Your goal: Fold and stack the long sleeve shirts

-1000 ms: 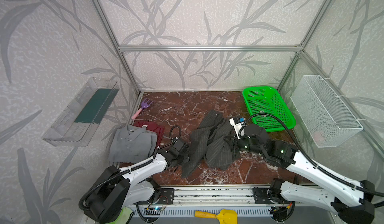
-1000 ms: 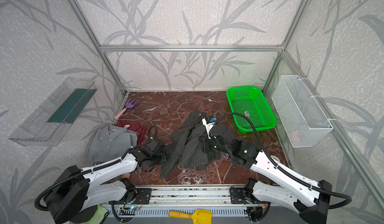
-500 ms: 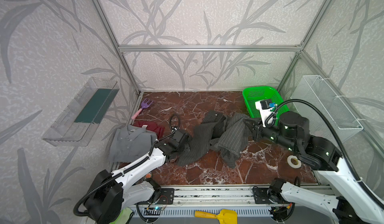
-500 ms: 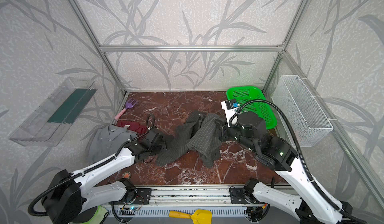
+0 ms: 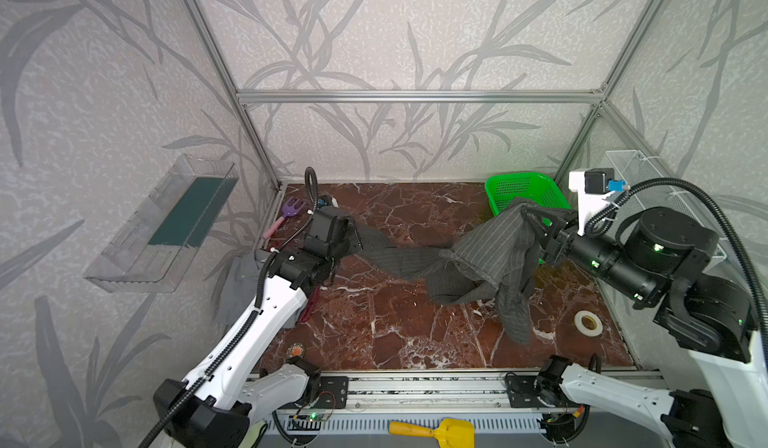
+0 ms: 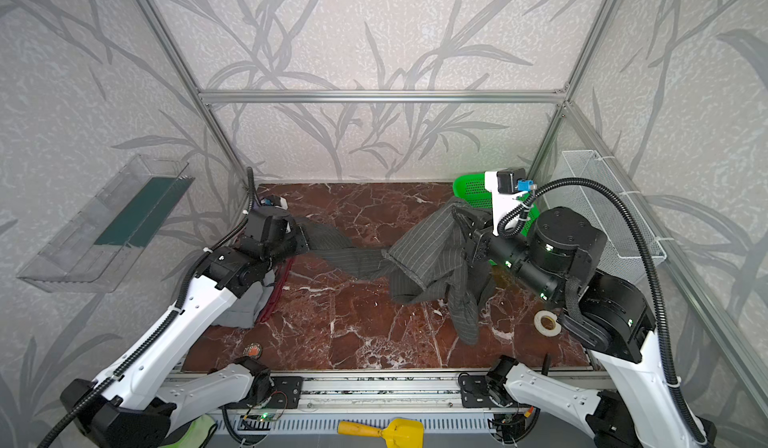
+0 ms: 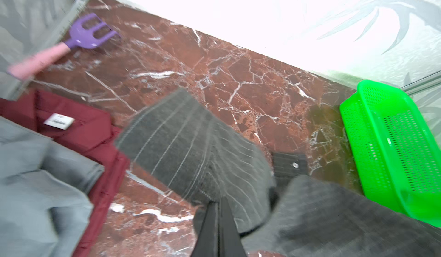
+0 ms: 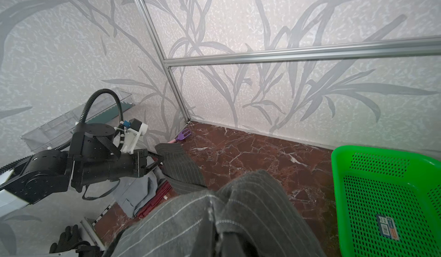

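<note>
The dangling sleeve already reaches the floor, so my right gripper will next tip downward, go down toward the floor (image 5: 547, 289) (image 8: 317, 199) beside the green basket and let go of the shirt's bunched fold.
The dark charcoal pinstriped shirt (image 5: 478, 254) (image 6: 424, 254) hangs stretched between my two grippers above the marble floor, its bulk sagging near the right one and a sleeve dangling to the floor. My left gripper (image 5: 353, 238) (image 6: 301, 238) (image 7: 219, 202) is shut on one end of it. At the other end, in front of the green basket, my right gripper (image 5: 530, 221) (image 6: 459, 221) (image 8: 218, 222) is shut on a bunched fold that covers its fingers. The mid-grey shirt (image 5: 239, 283) (image 7: 35, 184) lies on the dark red shirt (image 6: 278, 288) (image 7: 78, 129) at the left, under my left arm.
A green basket (image 5: 523, 188) stands at the back right, beside a wire basket (image 5: 665, 192) on the right wall. A tape roll (image 5: 588, 324) lies at the front right. A purple rake (image 5: 291, 209) sits in the back left corner. A black glove (image 8: 69, 239) lies by the front rail.
Both grippers have risen and moved apart, the right towards the green basket and the left back to the left. The pinstriped shirt went from a heap to a stretched, hanging band.
</note>
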